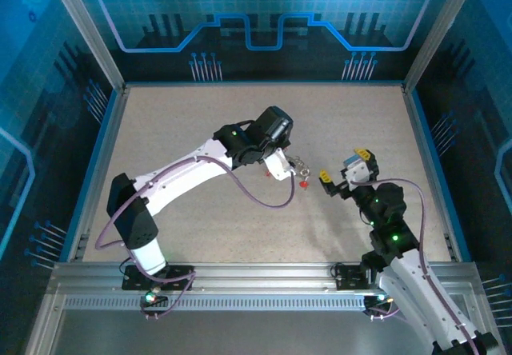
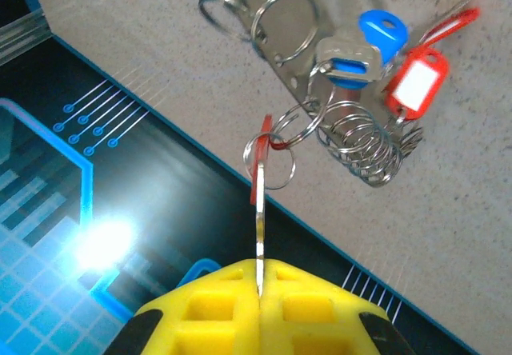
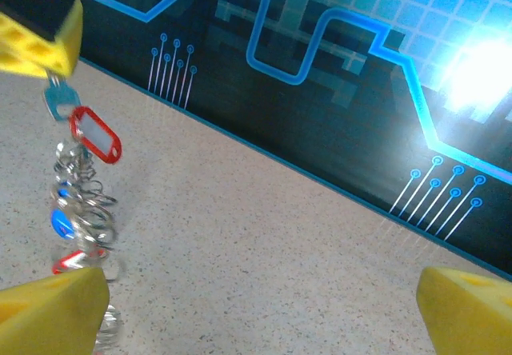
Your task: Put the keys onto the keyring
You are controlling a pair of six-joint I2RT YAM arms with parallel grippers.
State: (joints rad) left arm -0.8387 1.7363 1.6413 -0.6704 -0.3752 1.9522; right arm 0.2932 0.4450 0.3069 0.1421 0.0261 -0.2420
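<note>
The whole bunch still dangles, so my left gripper must move down, lay the keyring flat on the speckled table and release the key's blade.
My left gripper (image 2: 260,269) is shut on the thin blade of a silvery key (image 2: 260,219), seen edge-on. From that key hangs a linked bunch: small rings, a coil of rings (image 2: 368,151), a silvery key (image 2: 382,33), a blue tag, a red tag (image 2: 416,83) and the larger grey keyring (image 2: 255,29). In the top view the left gripper (image 1: 284,167) holds this bunch (image 1: 302,171) over the table's middle. My right gripper (image 1: 346,169) stands open just right of it, nothing between its fingers. In the right wrist view the bunch (image 3: 84,211) dangles at the left, beside my right gripper (image 3: 260,315).
The speckled beige table (image 1: 200,123) is bounded by a blue-edged back wall (image 3: 320,91) and side walls. An aluminium rail (image 1: 256,279) runs along the near edge by the arm bases.
</note>
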